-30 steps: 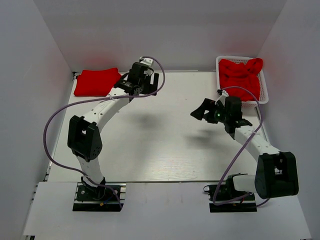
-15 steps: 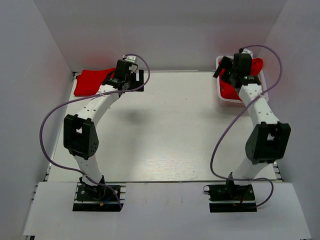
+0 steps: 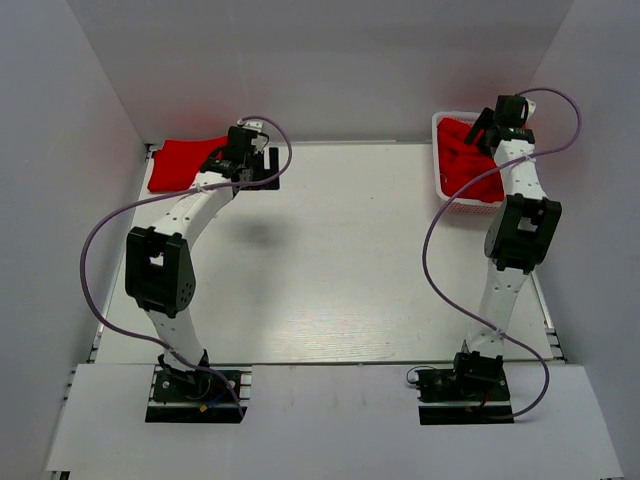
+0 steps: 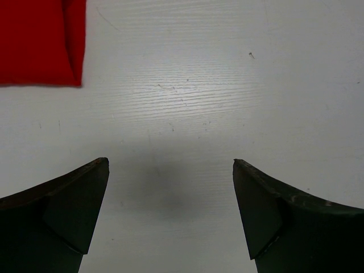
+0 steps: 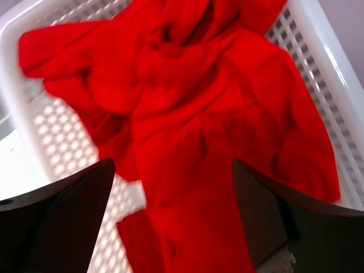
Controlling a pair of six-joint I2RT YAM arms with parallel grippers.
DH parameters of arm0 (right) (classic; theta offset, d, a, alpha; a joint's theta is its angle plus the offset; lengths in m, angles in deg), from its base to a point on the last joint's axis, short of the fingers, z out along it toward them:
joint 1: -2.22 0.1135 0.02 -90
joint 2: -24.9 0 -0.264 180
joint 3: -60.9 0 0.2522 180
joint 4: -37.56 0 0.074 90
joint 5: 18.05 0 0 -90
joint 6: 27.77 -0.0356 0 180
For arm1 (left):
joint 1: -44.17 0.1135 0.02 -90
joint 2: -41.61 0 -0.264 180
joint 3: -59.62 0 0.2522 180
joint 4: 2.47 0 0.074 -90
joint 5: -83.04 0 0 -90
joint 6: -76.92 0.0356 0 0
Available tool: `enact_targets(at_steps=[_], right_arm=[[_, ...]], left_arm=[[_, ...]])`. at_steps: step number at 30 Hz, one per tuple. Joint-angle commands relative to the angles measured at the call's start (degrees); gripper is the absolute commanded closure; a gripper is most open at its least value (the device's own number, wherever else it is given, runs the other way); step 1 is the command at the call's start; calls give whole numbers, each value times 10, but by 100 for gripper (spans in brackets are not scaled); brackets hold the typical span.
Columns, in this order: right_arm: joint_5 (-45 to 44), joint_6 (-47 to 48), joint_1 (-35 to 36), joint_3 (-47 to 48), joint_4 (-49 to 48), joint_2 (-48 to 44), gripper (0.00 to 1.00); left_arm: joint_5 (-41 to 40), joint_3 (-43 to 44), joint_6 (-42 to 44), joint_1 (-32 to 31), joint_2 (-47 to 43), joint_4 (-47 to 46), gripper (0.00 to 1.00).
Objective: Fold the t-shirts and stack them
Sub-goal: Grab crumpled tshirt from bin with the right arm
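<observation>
Next, my right gripper should move down to pinch the bunched red fold [image 3: 482, 147], which lies below it in the mesh basket [image 3: 440, 190], since that fold bulges above the surrounding cloth.
A folded red t-shirt [image 3: 183, 163] lies flat at the table's far left corner; its corner [image 4: 40, 40] shows at the upper left of the left wrist view. My left gripper [image 3: 262, 166] hovers open over bare table just right of it, nothing between its fingers. Crumpled red t-shirts [image 3: 462, 160] fill the white mesh basket [image 3: 440, 190] at the far right. My right gripper [image 3: 490, 128] hangs open above that heap [image 5: 193, 125], its fingertips wide apart over the cloth and touching nothing that I can see.
White walls close in the table on the left, back and right. The basket's rim [image 5: 318, 34] runs along the right edge of the right wrist view. Purple cables loop off both arms. Bare white tabletop [image 3: 340, 250] spreads between the arms.
The right arm swung from mid-table out to the basket and now reaches over the crumpled shirts. The left gripper drew slightly left toward the folded shirt. Both stayed open.
</observation>
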Motion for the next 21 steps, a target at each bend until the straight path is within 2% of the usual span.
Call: enact_targets(at_steps=[1, 3, 6, 10, 11, 13, 14, 15, 21], right_arm=[[4, 16, -11, 27, -117, 31, 11], [6, 22, -17, 34, -143, 66, 11], [24, 23, -23, 62, -173, 113, 17], [34, 16, -27, 63, -231, 138, 37], [35, 16, -29, 62, -263, 140, 51], [37, 33, -30, 62, -286, 139, 71], [37, 37, -30, 66, -302, 133, 88], [36, 44, -31, 65, -307, 129, 100], [60, 79, -27, 56, -293, 55, 100]], left_arm=[[6, 26, -2, 7, 11, 10, 0], [11, 26, -2, 12, 16, 10, 0], [16, 38, -2, 12, 27, 24, 0], [16, 43, -9, 17, 34, 38, 0], [16, 43, -9, 17, 34, 38, 0], [22, 37, -9, 17, 34, 31, 0], [29, 32, -14, 17, 28, 30, 0], [29, 32, -14, 17, 28, 24, 0], [69, 13, -24, 17, 17, -5, 0]])
